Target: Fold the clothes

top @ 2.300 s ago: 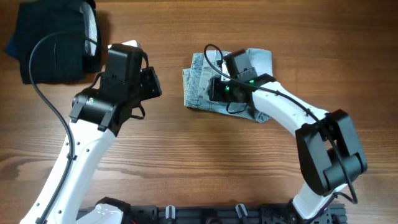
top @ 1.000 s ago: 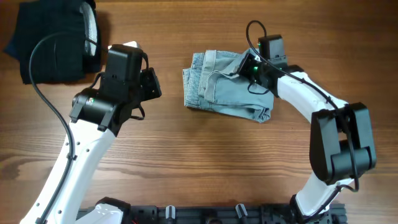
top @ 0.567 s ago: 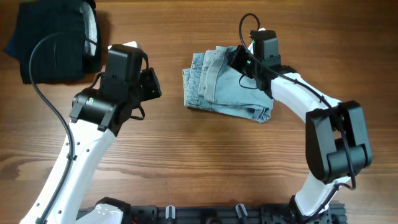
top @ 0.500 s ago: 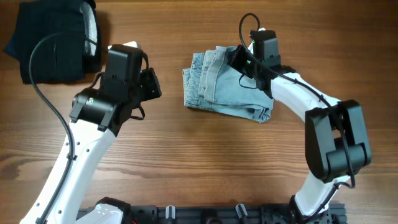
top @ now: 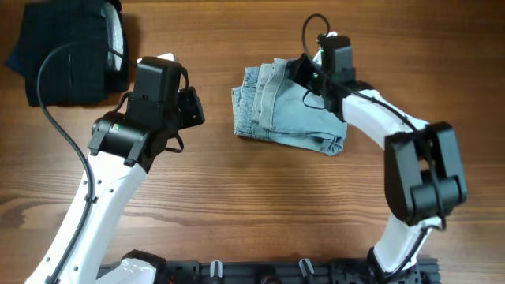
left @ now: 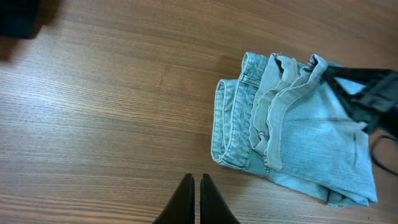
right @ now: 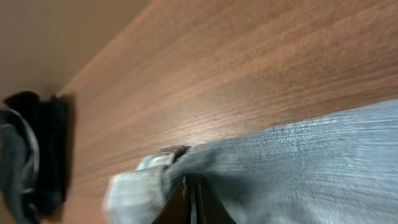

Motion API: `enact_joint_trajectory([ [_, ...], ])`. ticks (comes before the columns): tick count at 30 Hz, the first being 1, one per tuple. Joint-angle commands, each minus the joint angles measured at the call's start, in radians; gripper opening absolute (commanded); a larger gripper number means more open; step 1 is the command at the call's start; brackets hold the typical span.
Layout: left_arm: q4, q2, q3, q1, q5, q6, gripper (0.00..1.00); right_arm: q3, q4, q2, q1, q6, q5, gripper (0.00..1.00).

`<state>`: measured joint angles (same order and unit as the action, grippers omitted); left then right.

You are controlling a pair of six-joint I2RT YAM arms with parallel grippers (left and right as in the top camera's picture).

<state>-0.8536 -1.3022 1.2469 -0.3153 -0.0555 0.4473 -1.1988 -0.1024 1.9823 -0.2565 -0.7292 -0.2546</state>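
Observation:
I will next move my right gripper a little toward the stacked hems (top: 277, 71) (right: 155, 178) and then open it there.
The light blue denim shorts (top: 288, 110) lie folded in a bundle at the table's middle back, with stacked hems on the left side. My right gripper (top: 298, 72) is shut on a fold of the shorts at their far top edge; in the right wrist view the fingers (right: 189, 186) pinch denim (right: 311, 162). My left gripper (top: 197, 106) is shut and empty, hovering left of the shorts; in the left wrist view its tips (left: 196, 180) are over bare wood near the shorts (left: 298, 137).
A black folded garment with a white-grey lining (top: 67, 55) lies at the back left corner; it also shows in the right wrist view (right: 37, 149). The right arm's cable loops above the shorts.
My right gripper has left the middle of the shorts, taken an upper fold and carried it back to the far edge. The left arm has not moved.

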Motion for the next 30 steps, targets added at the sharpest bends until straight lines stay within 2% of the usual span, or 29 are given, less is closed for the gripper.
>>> enact_joint_trajectory([
  [1, 0.000, 0.006, -0.005, -0.003, -0.010, 0.002, 0.05, -0.015, -0.018, 0.079, -0.017, 0.022, 0.034, 0.04],
  [6, 0.000, 0.006, -0.005, -0.003, -0.010, 0.002, 0.05, -0.015, -0.021, 0.117, -0.024, 0.020, 0.010, 0.04],
  [10, 0.000, 0.004, -0.005, -0.003, -0.010, 0.002, 0.05, -0.053, -0.031, 0.086, -0.018, 0.024, -0.143, 0.04],
  [14, -0.001, -0.017, -0.005, -0.003, -0.010, 0.002, 0.05, -0.088, 0.038, -0.043, -0.018, 0.077, -0.157, 0.04],
  [17, 0.004, -0.028, -0.005, -0.003, -0.010, 0.002, 0.04, -0.088, 0.152, -0.138, -0.021, 0.110, -0.088, 0.06],
  [18, 0.009, -0.028, -0.005, -0.003, -0.010, 0.002, 0.04, -0.088, 0.219, -0.167, -0.027, 0.140, -0.068, 0.20],
  [19, 0.015, -0.028, -0.005, -0.003, -0.010, 0.002, 0.04, -0.088, 0.253, -0.177, -0.033, 0.164, -0.067, 0.26],
  [20, 0.023, -0.028, -0.005, -0.003, -0.010, 0.002, 0.04, -0.088, 0.297, -0.181, -0.048, 0.196, -0.066, 0.27],
  [23, 0.038, -0.028, -0.005, -0.003, -0.010, 0.002, 0.04, -0.088, 0.404, -0.178, -0.130, 0.237, 0.037, 0.41],
  [30, 0.033, -0.028, -0.005, -0.003, -0.010, 0.002, 0.04, -0.088, 0.466, -0.171, -0.315, 0.221, 0.316, 0.59],
])
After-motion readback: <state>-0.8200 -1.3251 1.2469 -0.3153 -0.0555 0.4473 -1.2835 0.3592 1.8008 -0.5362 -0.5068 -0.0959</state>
